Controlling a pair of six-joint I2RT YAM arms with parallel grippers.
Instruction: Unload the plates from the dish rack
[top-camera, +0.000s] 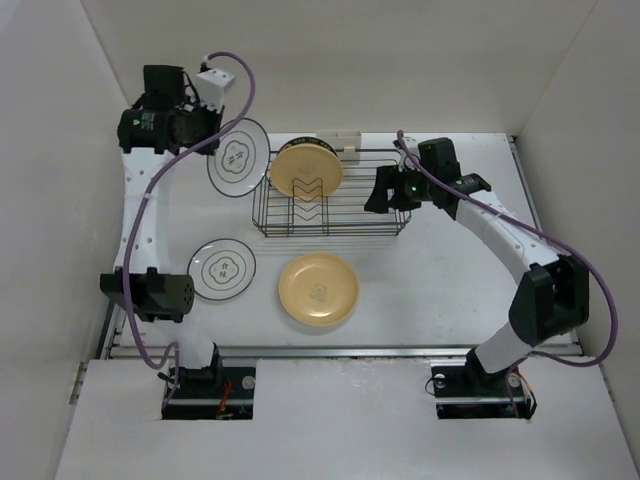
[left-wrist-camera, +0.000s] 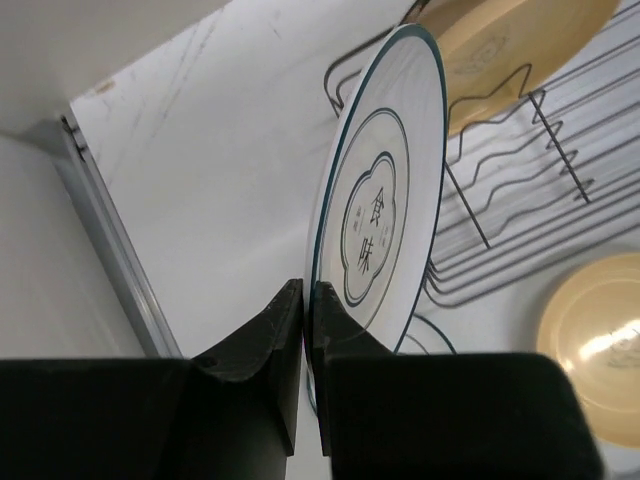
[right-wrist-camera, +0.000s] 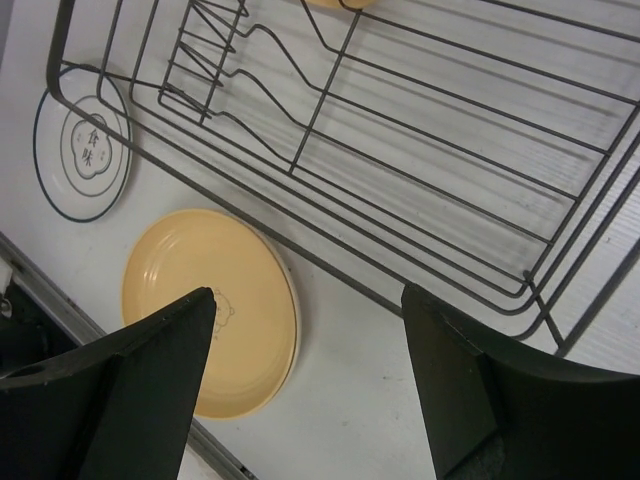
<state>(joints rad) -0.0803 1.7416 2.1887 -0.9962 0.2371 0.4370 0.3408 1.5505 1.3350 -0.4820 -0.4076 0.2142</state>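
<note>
My left gripper will move back and down. Then it will tilt the plate it holds flat onto a matching white plate on the tabletop.
My left gripper (left-wrist-camera: 308, 300) is shut on the rim of a white plate with a dark line drawing (left-wrist-camera: 380, 200) and holds it on edge in the air, just left of the dish rack (top-camera: 345, 215). In the top view this plate (top-camera: 238, 158) is at the rack's far left corner. A yellow-orange plate (top-camera: 307, 170) stands in the rack's dividers and also shows in the left wrist view (left-wrist-camera: 500, 50). My right gripper (right-wrist-camera: 305, 295) is open and empty over the rack's right end (right-wrist-camera: 420, 170); in the top view it (top-camera: 385, 192) is at that end.
A second white line-drawn plate (top-camera: 222, 270) and a yellow-orange plate (top-camera: 318, 289) lie flat on the table in front of the rack. Both show in the right wrist view, white (right-wrist-camera: 82, 155) and yellow (right-wrist-camera: 205, 310). A cream plastic piece (top-camera: 338, 140) sits on the rack's far edge. White walls enclose the table.
</note>
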